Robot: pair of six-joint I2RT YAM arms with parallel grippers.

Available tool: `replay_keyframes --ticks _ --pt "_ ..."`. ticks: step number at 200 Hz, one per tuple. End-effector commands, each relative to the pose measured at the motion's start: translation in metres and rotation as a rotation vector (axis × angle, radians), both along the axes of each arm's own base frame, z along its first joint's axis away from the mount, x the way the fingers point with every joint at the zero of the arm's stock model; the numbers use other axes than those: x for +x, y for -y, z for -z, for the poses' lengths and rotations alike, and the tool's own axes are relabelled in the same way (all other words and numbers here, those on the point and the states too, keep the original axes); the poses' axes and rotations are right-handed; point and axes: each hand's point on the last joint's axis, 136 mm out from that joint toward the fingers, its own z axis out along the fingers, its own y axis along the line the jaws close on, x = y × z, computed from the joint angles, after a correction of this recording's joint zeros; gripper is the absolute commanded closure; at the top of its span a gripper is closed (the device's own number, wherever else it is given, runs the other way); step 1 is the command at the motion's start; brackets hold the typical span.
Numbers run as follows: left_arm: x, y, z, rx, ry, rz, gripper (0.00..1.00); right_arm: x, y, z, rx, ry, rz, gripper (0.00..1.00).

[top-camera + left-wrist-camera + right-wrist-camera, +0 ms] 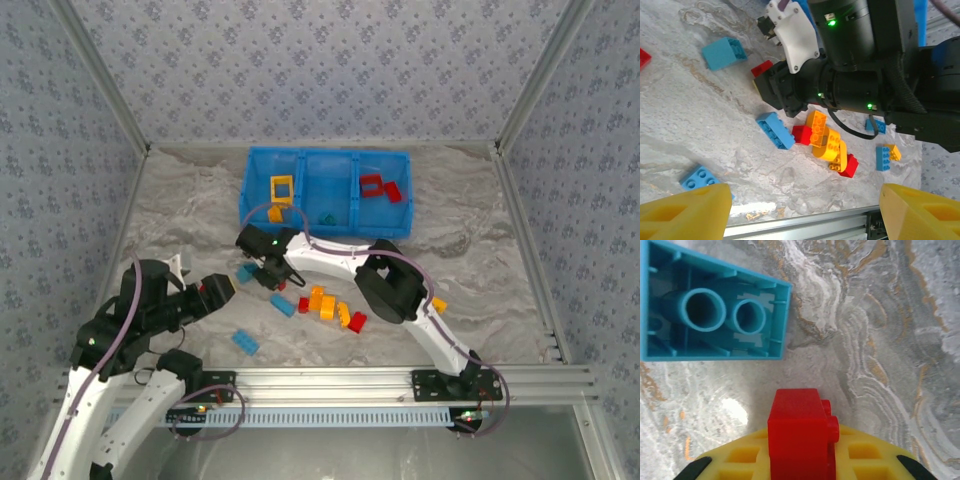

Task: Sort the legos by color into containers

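Red pieces already lie in the container section holding the red frame [384, 203], so the right gripper needs to move up and outward to it next and let go of the small red brick there.
In the right wrist view my right gripper [801, 455] is shut on a small red brick [799, 432], held just above the table, and it sits left of centre [268, 272] in the top view. An upturned light blue brick [710, 305] lies just beyond it. My left gripper [805, 210] is open with nothing between its yellow fingers [685, 212]; from above it hovers at the left [215, 290]. Loose legos lie ahead of it: a blue brick [775, 130], a red one [802, 134] and an orange-yellow cluster [829, 145]. The blue three-compartment container [325, 158] stands at the back.
The container holds a yellow frame [282, 187] on the left, a blue brick [326, 217] in the middle and a red frame [372, 184] on the right. The right arm [400, 285] stretches over the brick pile. More blue bricks [245, 341] lie near the metal front rail [400, 380].
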Motion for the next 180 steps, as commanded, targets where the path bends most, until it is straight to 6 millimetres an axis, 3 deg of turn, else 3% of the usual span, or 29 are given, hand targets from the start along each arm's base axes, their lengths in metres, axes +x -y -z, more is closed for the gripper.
replay_keyframes --ticks 1,19,39,66,90,109,141,180 --pt "0.006 0.015 -0.007 -0.067 0.020 0.043 0.22 0.021 0.015 -0.047 0.017 0.130 0.057 0.83" --pt "0.016 0.031 -0.008 -0.131 0.010 0.086 0.22 0.038 0.039 -0.094 0.059 0.244 0.137 0.85" --pt "0.033 0.049 -0.018 -0.183 0.033 0.113 0.22 0.055 0.083 -0.145 0.104 0.359 0.260 0.85" --pt "0.059 0.086 -0.031 -0.148 0.094 0.186 0.21 0.079 0.168 -0.171 0.107 0.392 0.486 0.85" --pt "0.074 0.136 -0.040 -0.085 0.156 0.275 0.21 0.099 0.246 -0.165 0.074 0.371 0.703 0.84" --pt "0.086 0.170 -0.035 0.006 0.192 0.317 0.23 0.117 0.285 -0.148 0.065 0.319 0.826 0.84" --pt "0.108 0.206 -0.013 0.052 0.191 0.317 0.24 0.156 0.307 -0.116 0.013 0.260 0.895 0.83" --pt "0.114 0.227 0.005 0.103 0.185 0.313 0.24 0.194 0.310 -0.071 -0.031 0.173 0.918 0.84"
